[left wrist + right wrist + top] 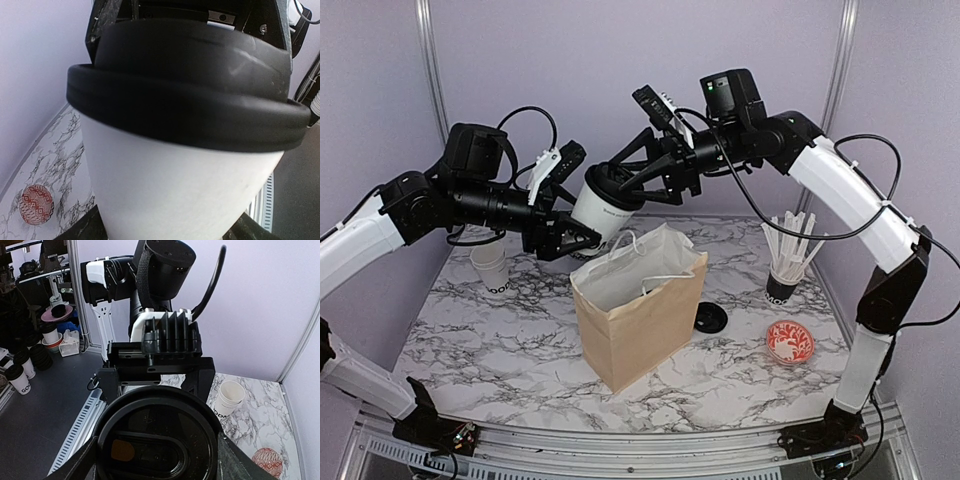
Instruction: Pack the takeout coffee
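Note:
I should lower the cup back with my right gripper next and let go of it upright on the clear tabletop by the bag's near corner (pixel 584 396), because that spot is below and back from it.
A takeout coffee cup (pixel 605 207), white with a black lid (pixel 603 178), hangs tilted in the air above the open brown paper bag (pixel 640 310). My left gripper (pixel 575 235) is shut on its white body; in the left wrist view the cup (pixel 185 185) fills the frame, with the left gripper (pixel 167 227) at its sides. From the right, my right gripper (pixel 623 185) reaches over the lid. The right wrist view shows the lid (pixel 157 440) face on, and the right gripper (pixel 157 455) presses against its rim on both sides.
A stack of empty white cups (pixel 492 268) stands at the back left. A loose black lid (pixel 710 318) lies right of the bag. The dark cup of white sticks (pixel 783 270) and a red-patterned bowl (pixel 790 342) sit at the right.

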{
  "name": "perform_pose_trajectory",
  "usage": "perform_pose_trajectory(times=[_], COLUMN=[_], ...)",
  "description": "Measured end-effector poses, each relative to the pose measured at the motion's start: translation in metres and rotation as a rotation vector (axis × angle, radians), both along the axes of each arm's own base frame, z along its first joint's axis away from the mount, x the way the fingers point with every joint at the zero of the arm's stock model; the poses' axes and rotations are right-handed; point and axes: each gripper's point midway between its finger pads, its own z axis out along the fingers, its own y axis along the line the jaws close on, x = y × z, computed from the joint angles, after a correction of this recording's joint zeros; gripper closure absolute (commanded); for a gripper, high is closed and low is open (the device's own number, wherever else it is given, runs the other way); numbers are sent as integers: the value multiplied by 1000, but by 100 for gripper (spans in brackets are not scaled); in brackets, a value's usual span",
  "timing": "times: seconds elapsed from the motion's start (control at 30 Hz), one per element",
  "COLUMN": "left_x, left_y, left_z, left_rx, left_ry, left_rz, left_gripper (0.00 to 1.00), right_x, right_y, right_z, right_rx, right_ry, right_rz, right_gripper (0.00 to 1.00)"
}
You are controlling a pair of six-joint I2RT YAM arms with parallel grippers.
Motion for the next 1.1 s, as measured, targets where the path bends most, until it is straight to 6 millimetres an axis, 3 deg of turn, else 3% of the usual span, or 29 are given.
perform_pose_trajectory(times=[0.07,0.23,0.37,0.47,0.6,0.7,0.73,0.87,1.1], left_x=[2,8,11,12,19,23,26,39,68], left_y=[1,8,22,35,42,43,44,45,56], left_z=[0,-1,7,16,34,49,57,58,40], left_rx=[5,30,40,50,36,21,12,36,122], left_ry=[-4,-29,-67,-91,-103,-110,-121,-136,-138], left_rz=[14,70,135,196,259,293,316,382,539], left_gripper=[2,1,1,1,1,1,1,1,1], right_x=[1,1,-8,-29,-73,-104,-112,-135,-166], right_y=[0,-3,-16,-39,-87,-120,-128,-150,-164], right_z=[-1,-4,12,41,83,92,89,61,-22], right_rx=[-4,-21,-7,39,126,152,150,107,-13], right_ry=[-5,-28,-82,-156,-278,-344,-356,-359,-207], right_rz=[-3,-20,-37,-41,-42,-44,-41,-10,115], right_gripper=[32,32,32,32,33,33,33,33,33])
